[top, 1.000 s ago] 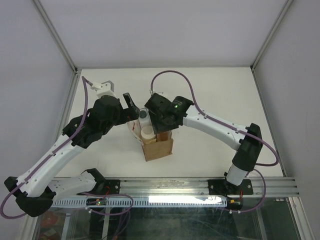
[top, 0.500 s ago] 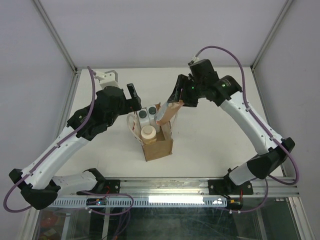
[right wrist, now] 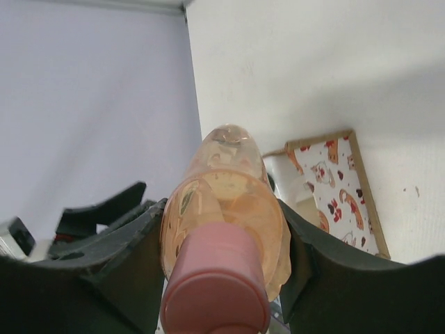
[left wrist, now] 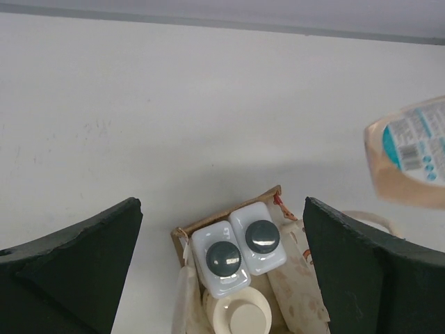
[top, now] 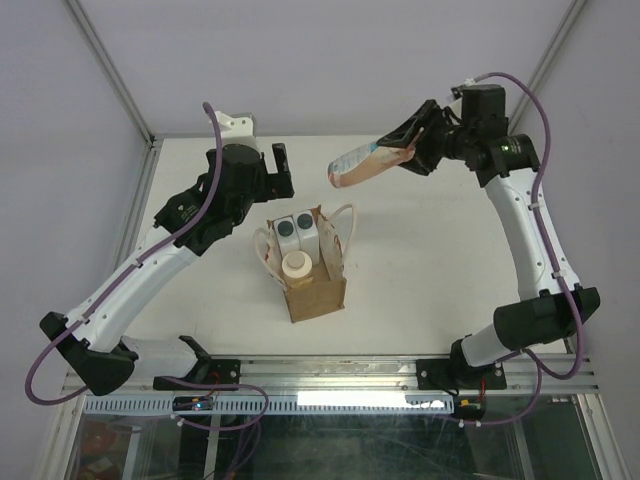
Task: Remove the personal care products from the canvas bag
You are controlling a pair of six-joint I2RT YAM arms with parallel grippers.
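Observation:
The orange bottle is hanging tilted and the tabletop beside the canvas bag is bare, so my right gripper will next lower the bottle there, turn it upright and release it.
The canvas bag stands mid-table and holds two white bottles with dark grey caps and the cream bottle. They also show in the left wrist view as the white bottles and the cream bottle. My right gripper is shut on the orange bottle near its pink cap, holding it high above the table, up and right of the bag. My left gripper is open and empty, above the table behind the bag's left side.
The bag's white side panel with red marks shows in the right wrist view. White loop handles stick out at the bag's sides. Enclosure posts and grey walls bound the white table.
My right gripper has lifted the orange bottle out of the bag and carried it up and to the right. My left gripper has drawn back from the bag and risen a little.

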